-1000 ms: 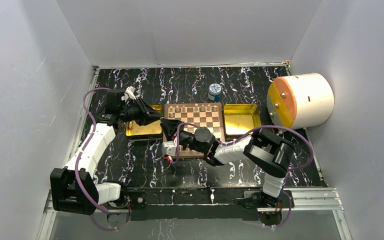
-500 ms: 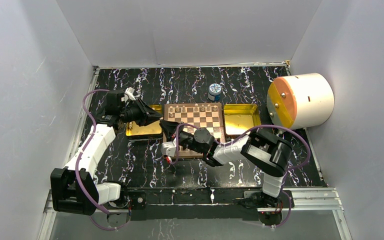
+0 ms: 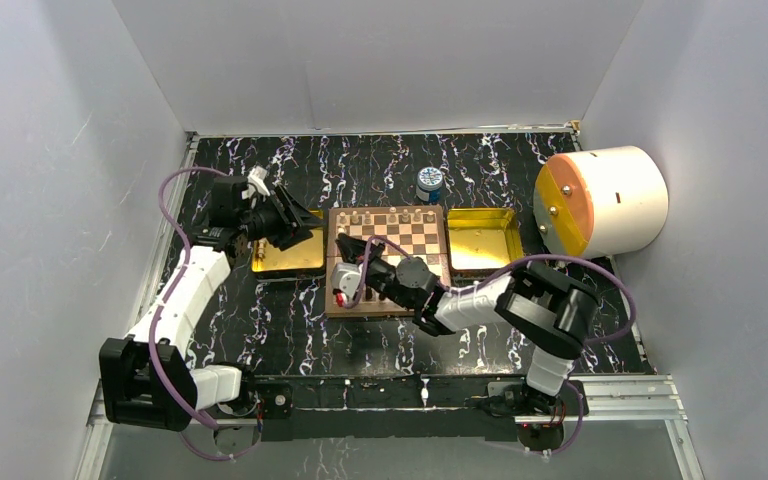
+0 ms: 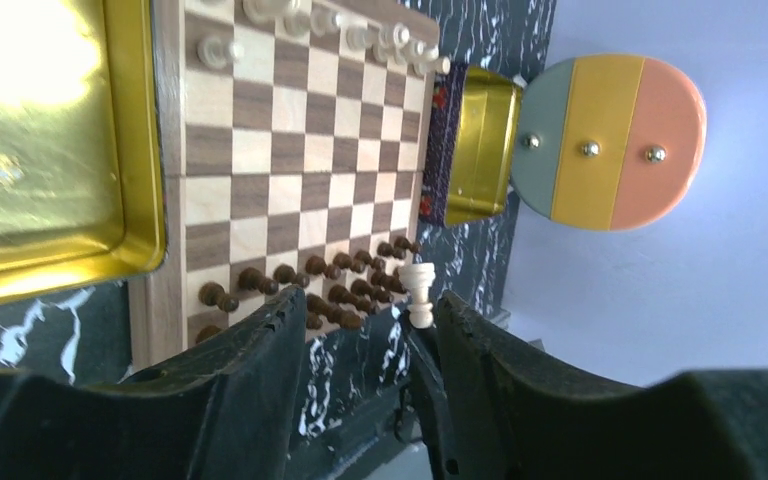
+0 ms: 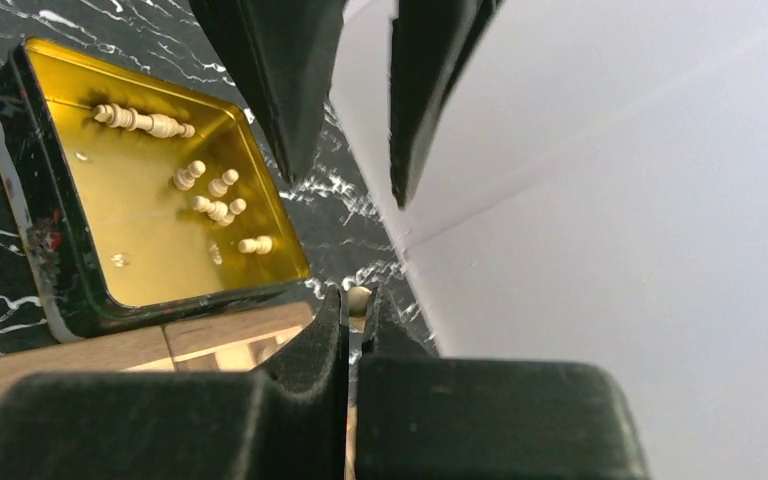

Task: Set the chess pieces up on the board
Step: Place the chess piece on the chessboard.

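Note:
The square before the corner piece by the second tray is empty, so I will swing my right gripper toward that tray, lower it onto the square and let go.
The board lies mid-table, with cream chess pieces along its far row and dark pieces at its near end. My right gripper hangs over the board's left part, shut on one cream chess piece. That piece also shows in the left wrist view, upright, close to my left gripper's right finger. My left gripper is open, its fingers spread a little to the left of the right gripper's tips. Several cream pieces lie in the left gold tray.
A second gold tray sits right of the board. A blue-and-white jar stands behind the board. A big white cylinder with a striped face lies at the right wall. Grey walls close in the black marbled table.
My right gripper has moved a little to the right, away from the left gripper. The left gripper has shifted slightly back and left.

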Controlling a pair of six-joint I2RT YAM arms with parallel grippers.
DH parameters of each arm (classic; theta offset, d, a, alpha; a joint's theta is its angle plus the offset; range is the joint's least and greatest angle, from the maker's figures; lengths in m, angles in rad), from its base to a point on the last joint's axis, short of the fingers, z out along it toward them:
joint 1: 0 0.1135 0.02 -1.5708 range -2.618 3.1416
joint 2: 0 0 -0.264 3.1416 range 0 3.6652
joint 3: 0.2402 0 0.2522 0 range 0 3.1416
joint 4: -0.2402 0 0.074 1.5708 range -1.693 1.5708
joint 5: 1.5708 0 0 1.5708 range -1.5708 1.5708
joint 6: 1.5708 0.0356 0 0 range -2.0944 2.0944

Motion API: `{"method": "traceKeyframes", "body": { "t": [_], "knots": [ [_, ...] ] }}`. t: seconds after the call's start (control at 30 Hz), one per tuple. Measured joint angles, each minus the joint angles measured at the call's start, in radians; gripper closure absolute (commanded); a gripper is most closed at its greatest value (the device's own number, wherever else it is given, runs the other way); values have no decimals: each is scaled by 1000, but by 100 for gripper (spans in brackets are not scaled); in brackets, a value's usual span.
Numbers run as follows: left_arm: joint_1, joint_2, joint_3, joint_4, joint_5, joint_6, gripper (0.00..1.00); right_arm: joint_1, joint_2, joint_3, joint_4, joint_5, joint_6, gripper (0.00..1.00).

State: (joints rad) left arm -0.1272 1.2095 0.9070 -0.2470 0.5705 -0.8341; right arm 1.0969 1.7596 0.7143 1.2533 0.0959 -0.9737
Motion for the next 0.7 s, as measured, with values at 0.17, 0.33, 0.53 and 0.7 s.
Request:
{"method": "traceKeyframes", "body": {
  "t": [0.17, 0.33, 0.53, 0.7],
  "knots": [
    [0, 16, 80, -37, -113, 132, 46, -7, -100, 10, -178, 131, 228, 100],
    [0, 9, 102, -72, -235, 268, 12, -90, -165, 40, -378, 188, 515, 100],
    [0, -10, 64, -97, -340, 399, 10, -303, -216, 57, -629, 169, 861, 100],
    [0, -32, -20, -97, -377, 447, 10, -435, -216, 75, -743, 163, 1052, 100]
  ]
}}
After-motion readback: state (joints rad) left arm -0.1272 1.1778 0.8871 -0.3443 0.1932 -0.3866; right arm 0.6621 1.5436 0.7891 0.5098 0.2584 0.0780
